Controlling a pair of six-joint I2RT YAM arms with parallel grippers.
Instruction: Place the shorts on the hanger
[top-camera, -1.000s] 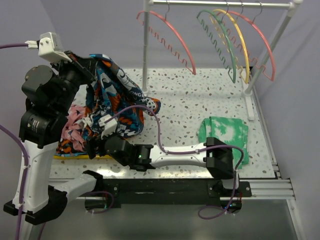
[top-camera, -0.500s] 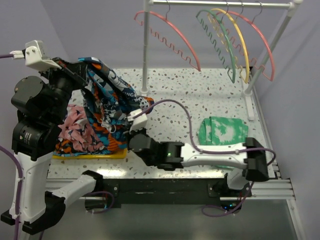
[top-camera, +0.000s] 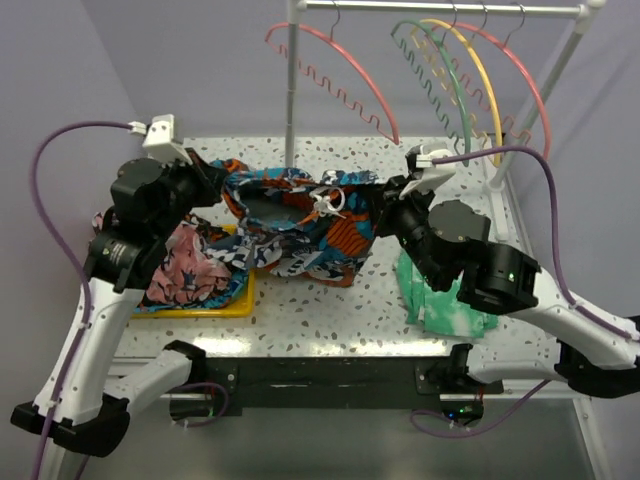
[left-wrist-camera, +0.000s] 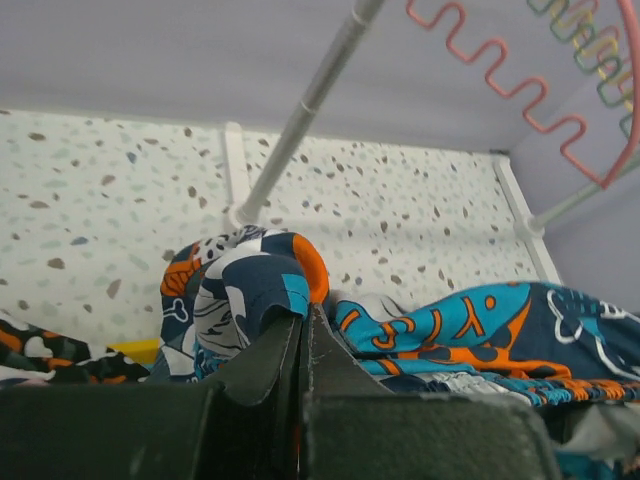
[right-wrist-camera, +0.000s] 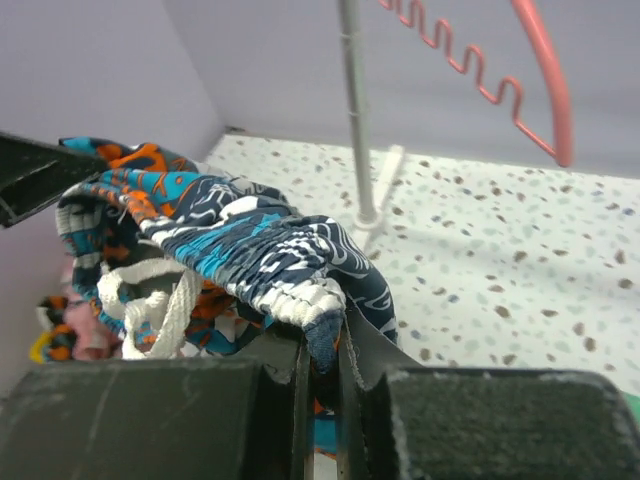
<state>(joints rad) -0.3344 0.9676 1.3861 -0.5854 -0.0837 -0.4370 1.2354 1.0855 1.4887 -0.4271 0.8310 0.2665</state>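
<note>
My right gripper will next move down and back to the tabletop (top-camera: 384, 298) beside the green tie-dye cloth and let go of the waistband there, because that tabletop is bare.
The shorts (top-camera: 300, 225), printed in orange, teal, navy and white, hang stretched above the table between both grippers, waistband opening upward, white drawstring (top-camera: 328, 203) in the middle. My left gripper (top-camera: 222, 187) is shut on their left edge; in the left wrist view its jaws (left-wrist-camera: 303, 320) pinch a fold of the shorts (left-wrist-camera: 250, 285). My right gripper (top-camera: 388, 197) is shut on the right end of the waistband (right-wrist-camera: 300, 300), with the fabric clamped in the gripper (right-wrist-camera: 325, 348). The coral-pink hanger (top-camera: 345, 68) hangs on the rail behind and above the shorts, and its zigzag strip (left-wrist-camera: 500, 85) shows too.
A pink-and-navy garment (top-camera: 185, 275) lies on a yellow tray (top-camera: 222, 306) at the left. A green tie-dye cloth (top-camera: 452, 308) lies under the right arm. The rack's pole (top-camera: 291, 100) stands behind. Green (top-camera: 440, 85), yellow (top-camera: 478, 75) and another coral hanger (top-camera: 528, 85) hang at the right.
My right gripper shut on the waistband and swung right and back. The left arm came down. The shorts went from a hanging bunch to being spread between the two grippers.
</note>
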